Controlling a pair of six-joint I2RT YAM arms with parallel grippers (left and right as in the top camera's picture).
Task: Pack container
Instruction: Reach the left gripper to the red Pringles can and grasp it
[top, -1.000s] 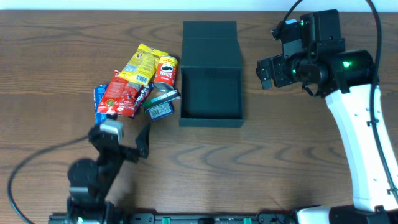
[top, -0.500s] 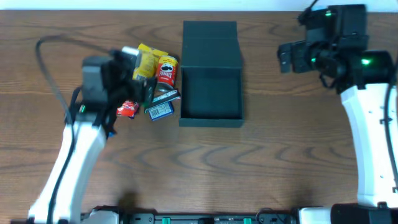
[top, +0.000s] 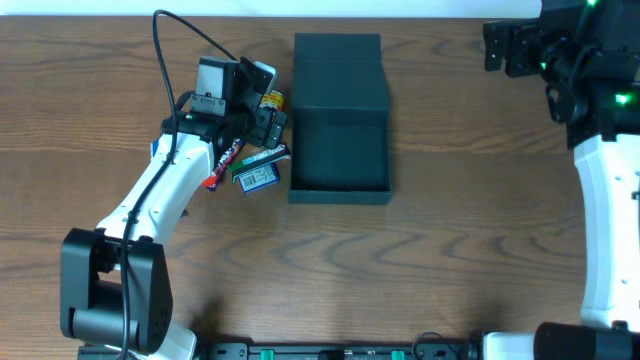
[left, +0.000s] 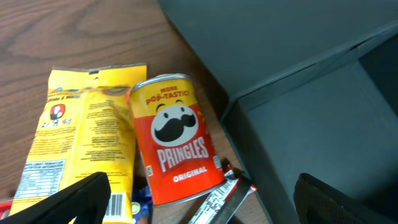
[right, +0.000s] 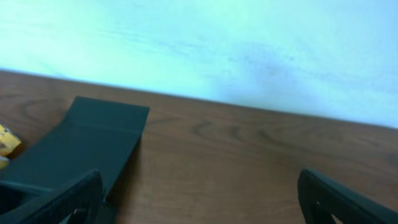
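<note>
I need to lower my left gripper onto the Pringles can (top: 272, 104) (left: 176, 140) next, slightly toward the yellow packet.
The container (top: 338, 194) is a dark teal square box in the middle of the table, its lid flap (top: 338, 68) folded open toward the back. It looks empty. A red Pringles can (left: 174, 146) lies just left of the container wall (left: 249, 118), beside a yellow packet (left: 87, 137). My left gripper (top: 268, 103) hovers open over that can; in the wrist view the left gripper (left: 205, 208) straddles it without touching. My right gripper (top: 500, 47) is open at the back right, holding nothing. The right wrist view shows the right gripper (right: 202, 205) over bare wood beside the lid (right: 93, 143).
More snacks lie left of the container: a red pack (top: 222, 166), a small green pack (top: 257, 178) and a dark wrapped bar (left: 224, 198). The left arm's white link (top: 160, 200) crosses the table's left half. A pale wall (right: 199, 43) borders the far edge.
The left arm has swung up from the near left and now reaches over the snack pile to the Pringles can. The right arm has drawn back toward the far right corner. Both grippers stayed open.
</note>
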